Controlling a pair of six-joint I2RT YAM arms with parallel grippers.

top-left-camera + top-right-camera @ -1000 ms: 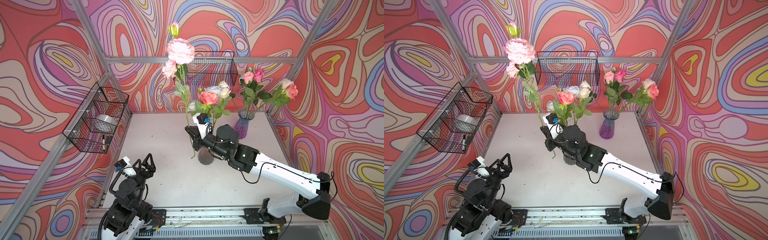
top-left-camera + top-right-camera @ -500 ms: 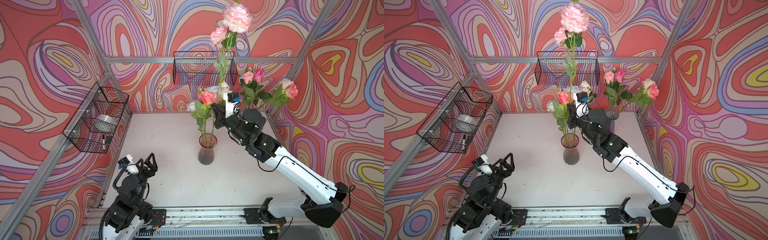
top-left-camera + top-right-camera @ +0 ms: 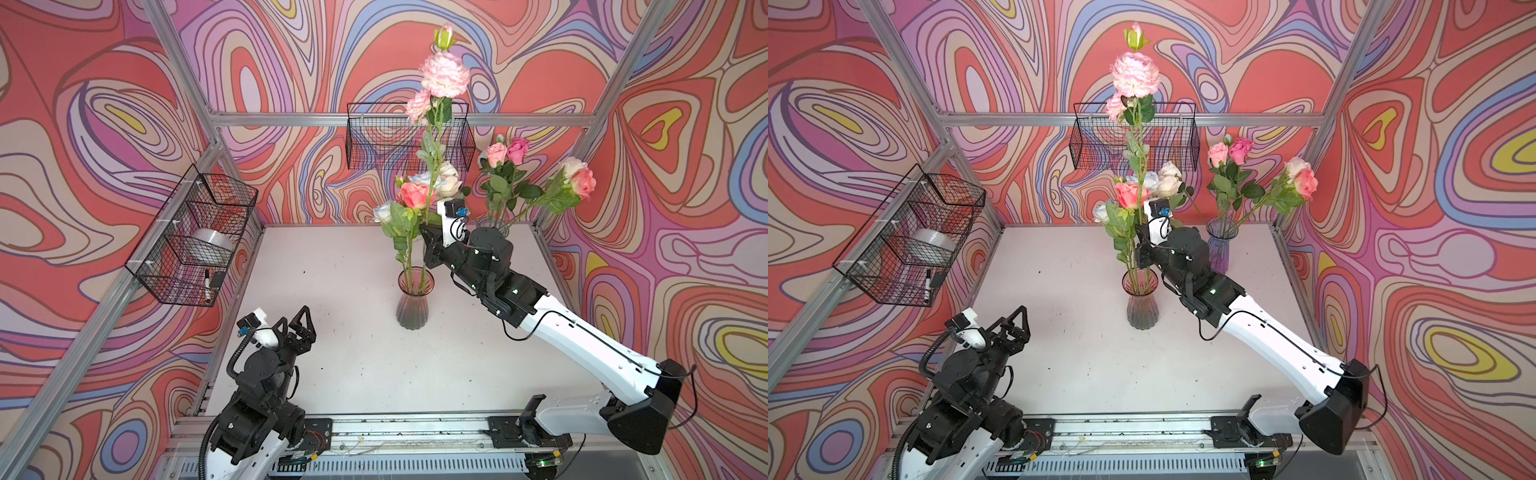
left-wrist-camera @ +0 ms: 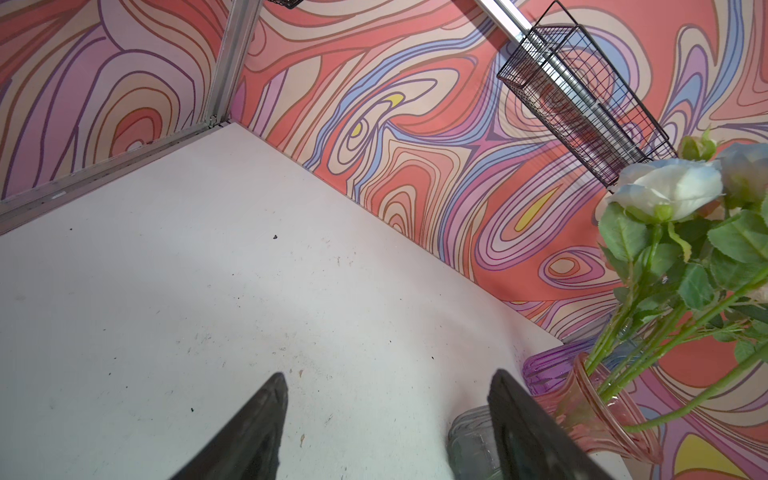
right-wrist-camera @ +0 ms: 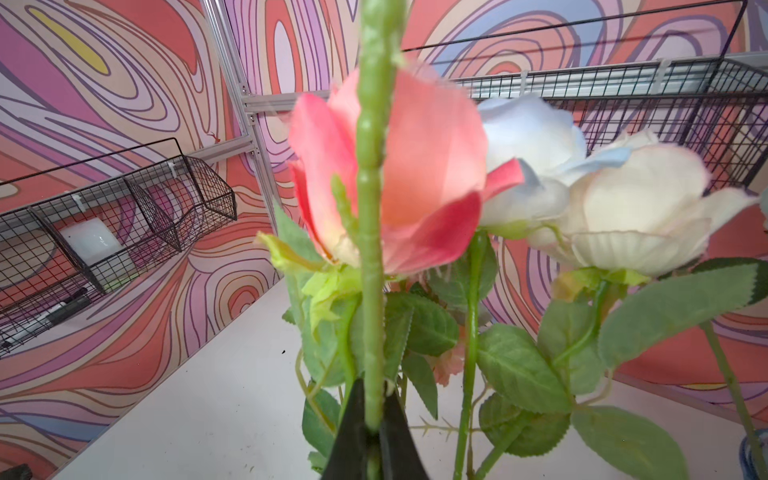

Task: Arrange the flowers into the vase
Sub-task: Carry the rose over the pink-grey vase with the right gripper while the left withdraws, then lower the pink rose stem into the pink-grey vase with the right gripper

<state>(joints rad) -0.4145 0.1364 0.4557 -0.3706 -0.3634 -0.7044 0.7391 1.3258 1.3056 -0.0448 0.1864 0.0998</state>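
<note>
My right gripper brings the upright green stem down into the opening of the pinkish glass vase [image 3: 414,301] below it next, and releases the stem near the vase's rim.
A pinkish glass vase [image 3: 414,301] [image 3: 1142,305] stands mid-table and holds several flowers, among them a coral rose [image 3: 415,194] [image 5: 419,166] and white ones [image 5: 623,208]. My right gripper [image 3: 430,243] [image 3: 1140,253] [image 5: 374,399] hovers just above and to the right of the vase mouth. It is shut on the green stem [image 5: 372,208] of a tall frilly pink flower [image 3: 445,75] [image 3: 1136,75] that stands upright. The stem's lower end is hidden. My left gripper [image 3: 297,322] [image 3: 1013,320] [image 4: 388,384] is open and empty, low at the front left.
A purple vase [image 3: 1221,247] [image 4: 544,370] with pink roses [image 3: 509,151] stands at the back right, behind my right arm. Wire baskets hang on the left wall [image 3: 195,237], holding a tape roll and a marker, and on the back wall [image 3: 409,137].
My right arm swung right and up with the tall flower, then came back left and lower, over the vase. The left arm has barely moved.
</note>
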